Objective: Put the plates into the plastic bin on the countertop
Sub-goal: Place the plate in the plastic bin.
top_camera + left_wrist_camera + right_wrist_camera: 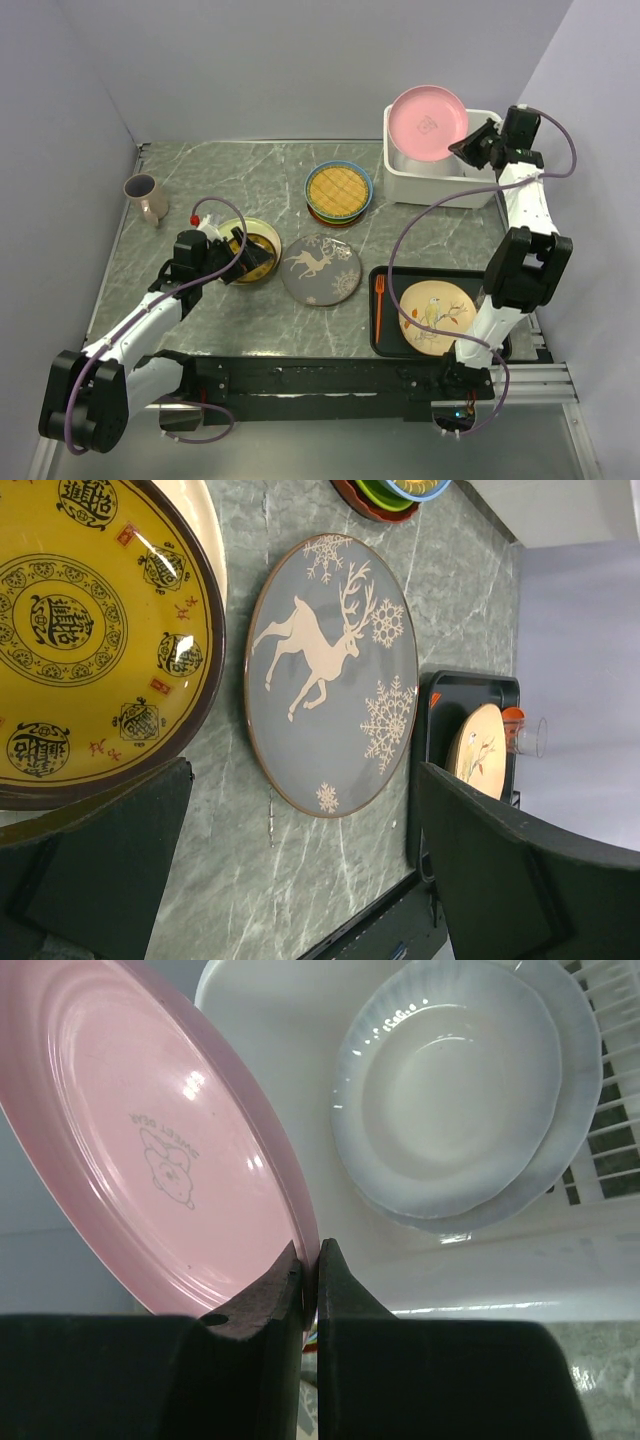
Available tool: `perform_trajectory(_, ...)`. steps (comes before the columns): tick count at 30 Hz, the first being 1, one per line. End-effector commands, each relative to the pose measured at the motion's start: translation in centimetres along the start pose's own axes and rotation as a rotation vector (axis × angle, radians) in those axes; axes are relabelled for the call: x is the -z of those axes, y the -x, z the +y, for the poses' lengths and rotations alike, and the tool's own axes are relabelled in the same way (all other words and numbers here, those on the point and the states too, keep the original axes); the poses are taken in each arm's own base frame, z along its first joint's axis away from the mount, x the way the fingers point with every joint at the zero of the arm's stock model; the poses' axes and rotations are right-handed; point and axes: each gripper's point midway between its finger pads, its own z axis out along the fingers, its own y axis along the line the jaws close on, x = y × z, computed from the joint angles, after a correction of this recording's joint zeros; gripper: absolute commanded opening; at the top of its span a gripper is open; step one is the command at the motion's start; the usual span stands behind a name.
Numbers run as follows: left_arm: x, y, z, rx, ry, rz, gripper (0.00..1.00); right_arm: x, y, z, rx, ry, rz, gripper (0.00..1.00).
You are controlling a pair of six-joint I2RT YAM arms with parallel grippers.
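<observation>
My right gripper moves toward the white fluted plate next and lowers the pink plate point(427, 122) into the white plastic bin, since the pink plate hangs above the bin's rim.
My right gripper point(462, 149) is shut on the rim of the pink plate point(427, 122) and holds it tilted over the white plastic bin point(440, 185). In the right wrist view the pink plate point(160, 1150) stands on edge beside the white fluted plate point(455, 1085) lying in the bin point(480, 1260). My left gripper point(245, 255) is open and empty, low over the countertop point(220, 170) next to a yellow patterned plate point(90, 630). The dark grey deer plate point(320, 268) lies flat at mid table, also in the left wrist view point(335, 675). A stack topped by the yellow lattice plate point(338, 189) sits behind it.
A black tray point(390, 345) at the front right holds a cream bird plate point(435, 315) and an orange fork point(379, 305). A grey-brown mug point(146, 197) stands at the far left. Pale walls close in the left, back and right.
</observation>
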Motion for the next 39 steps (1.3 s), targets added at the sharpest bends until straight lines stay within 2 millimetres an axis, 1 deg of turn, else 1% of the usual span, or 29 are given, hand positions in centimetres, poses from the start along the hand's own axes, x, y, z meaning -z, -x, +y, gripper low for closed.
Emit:
perform_trajectory(1, 0.4, 1.4, -1.6, -0.056, -0.052, -0.039, 0.99, 0.3, 3.6, 1.5, 0.003, 0.040, -0.091, 0.00)
perform_trajectory(10, 0.2, 1.1, -1.4, -0.053, -0.050, -0.029, 0.99, -0.8, 4.6, 0.4, 0.007, 0.001, -0.109, 0.00)
perform_trajectory(14, 0.1, 1.0, -1.3, -0.050, -0.051, -0.027, 0.99, -1.3, 4.6, -0.5, 0.002, -0.017, -0.103, 0.00)
perform_trajectory(19, 0.0, 0.9, -1.1, -0.049, -0.047, -0.021, 0.99, -2.4, 3.9, -1.6, -0.010, -0.029, -0.080, 0.00)
perform_trajectory(21, 0.0, 0.9, -1.0, -0.048, -0.044, -0.022, 0.99, -2.9, 3.6, -2.5, -0.019, -0.044, -0.070, 0.00)
perform_trajectory(24, -0.1, 0.9, -1.1, -0.048, -0.047, -0.023, 0.99, -3.6, 3.3, -3.0, -0.028, -0.048, -0.060, 0.00)
perform_trajectory(27, -0.1, 0.9, -1.1, -0.048, -0.046, -0.020, 0.99, -4.2, 3.6, -3.5, -0.036, -0.059, -0.063, 0.01)
perform_trajectory(32, -0.3, 0.7, -0.7, -0.039, -0.041, -0.017, 0.99, -5.3, 3.1, -4.5, -0.048, -0.079, -0.040, 0.02)
perform_trajectory(36, -0.3, 0.6, -0.5, -0.037, -0.035, -0.017, 0.99, -5.8, 3.0, -5.0, -0.058, -0.085, -0.035, 0.08)
perform_trajectory(37, -0.3, 0.5, -0.5, -0.035, -0.036, -0.014, 0.99, -5.9, 2.9, -5.1, -0.060, -0.089, -0.032, 0.12)
perform_trajectory(38, -0.3, 0.6, -0.5, -0.037, -0.036, -0.016, 0.99, -6.0, 2.9, -5.1, -0.058, -0.087, -0.032, 0.14)
perform_trajectory(39, -0.3, 0.5, -0.5, -0.037, -0.036, -0.014, 0.99, -6.1, 2.9, -5.1, -0.059, -0.087, -0.030, 0.19)
